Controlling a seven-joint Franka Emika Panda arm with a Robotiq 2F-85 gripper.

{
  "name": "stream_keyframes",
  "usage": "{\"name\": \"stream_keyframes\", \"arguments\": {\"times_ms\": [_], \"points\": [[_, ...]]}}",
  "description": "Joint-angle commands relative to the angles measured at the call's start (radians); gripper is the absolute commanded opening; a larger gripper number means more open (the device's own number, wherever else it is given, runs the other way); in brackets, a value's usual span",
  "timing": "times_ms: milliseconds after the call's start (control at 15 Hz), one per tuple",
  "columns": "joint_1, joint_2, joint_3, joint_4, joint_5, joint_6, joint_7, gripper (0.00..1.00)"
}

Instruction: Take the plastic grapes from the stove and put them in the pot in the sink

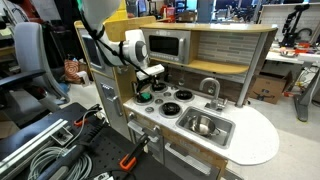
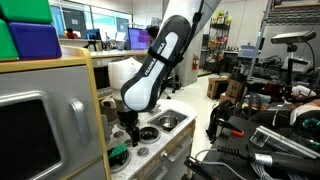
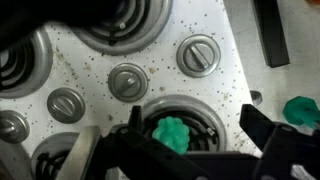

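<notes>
My gripper lowers around the green cluster [image 1: 145,97] [image 3: 172,134] next and closes, since the plastic grapes lie below it, between its open fingers.
The plastic grapes [image 3: 170,133] are a small bright green lumpy cluster lying on a black burner of the white stove [image 3: 150,62]. In an exterior view they show just under the gripper [image 1: 146,96]. My gripper [image 3: 175,152] is open and hovers close above the grapes, with one dark finger on each side and neither touching them. It also shows in both exterior views [image 1: 150,78] [image 2: 127,123]. The small steel pot [image 1: 203,125] stands in the steel sink [image 1: 222,131], to the side of the stove and apart from the gripper.
Round grey knobs [image 3: 128,80] sit between the burners. Another green thing [image 3: 300,110] lies at the edge of the wrist view. A curved faucet [image 1: 210,88] stands behind the sink. The grey microwave [image 1: 166,45] hangs above the stove. Cables and equipment [image 1: 45,150] lie beside the kitchen.
</notes>
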Motion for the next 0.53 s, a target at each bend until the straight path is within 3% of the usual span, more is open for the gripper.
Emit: {"name": "stream_keyframes", "arguments": {"times_ms": [0, 467], "points": [[0.004, 0.069, 0.025, 0.112, 0.042, -0.033, -0.067, 1.0], [0.044, 0.193, 0.024, 0.292, 0.092, -0.169, -0.108, 1.0]]}}
